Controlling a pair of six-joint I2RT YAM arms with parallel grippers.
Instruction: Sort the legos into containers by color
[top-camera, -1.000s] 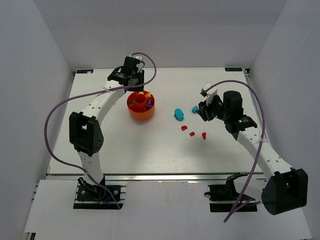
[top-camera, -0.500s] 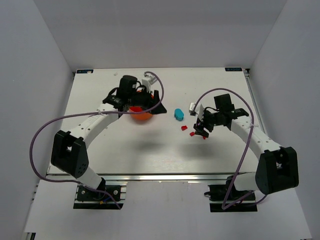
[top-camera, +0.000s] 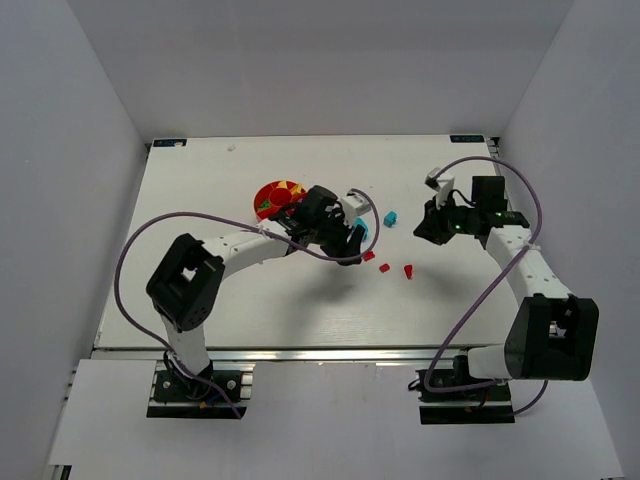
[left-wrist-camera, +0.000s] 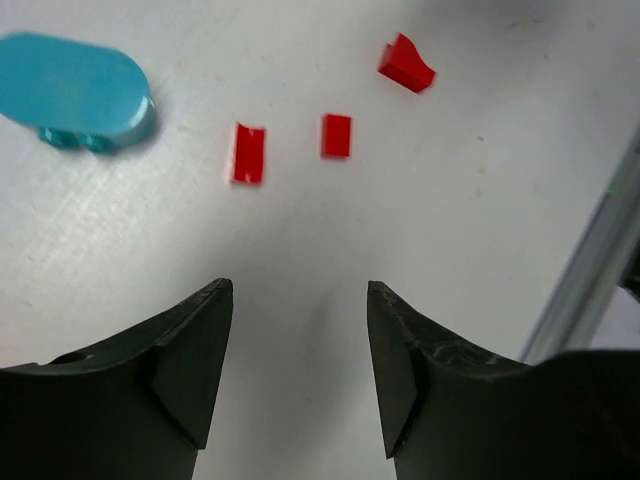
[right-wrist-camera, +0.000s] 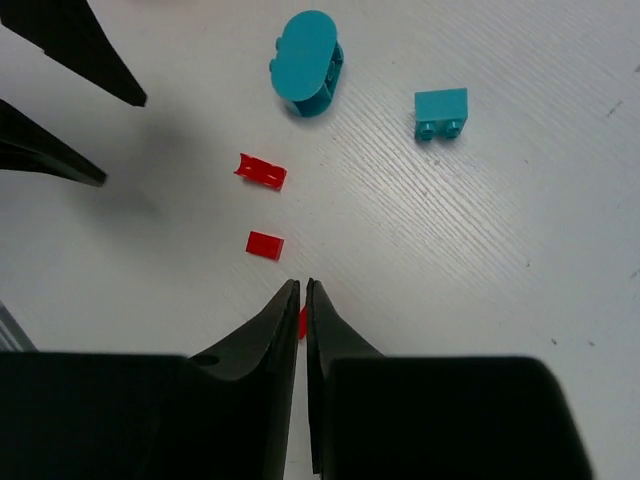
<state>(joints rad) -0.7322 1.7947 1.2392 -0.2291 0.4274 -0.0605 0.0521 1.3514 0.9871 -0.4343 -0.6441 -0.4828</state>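
I need to lower the open fingers of my left gripper to its right in the top view next, around the nearest red lego (top-camera: 369, 256) (left-wrist-camera: 248, 155), which is below it.
The orange tub (top-camera: 266, 192) stands left of centre, with yellow and green legos in its compartments; my left arm hides part of it. My left gripper (top-camera: 352, 236) (left-wrist-camera: 298, 290) is open and empty, low over the table beside the teal oval piece (top-camera: 361, 226) (left-wrist-camera: 75, 90). Three red legos lie close by (top-camera: 368, 256) (top-camera: 384, 267) (top-camera: 408, 270), and also show in the left wrist view (left-wrist-camera: 248, 153) (left-wrist-camera: 337, 135) (left-wrist-camera: 405, 65). A teal brick (top-camera: 390, 218) (right-wrist-camera: 441, 112) lies further right. My right gripper (top-camera: 420, 228) (right-wrist-camera: 302, 285) is shut, with a red lego (right-wrist-camera: 302, 320) on the table showing behind its tips.
The table's front edge rail (left-wrist-camera: 585, 290) shows in the left wrist view. The left gripper's fingers (right-wrist-camera: 70, 60) reach into the right wrist view at the upper left. White walls enclose the table on three sides.
My left arm has swung from the tub rightward to the teal oval and red legos. My right gripper dipped to the red legos, then drew back to the right.
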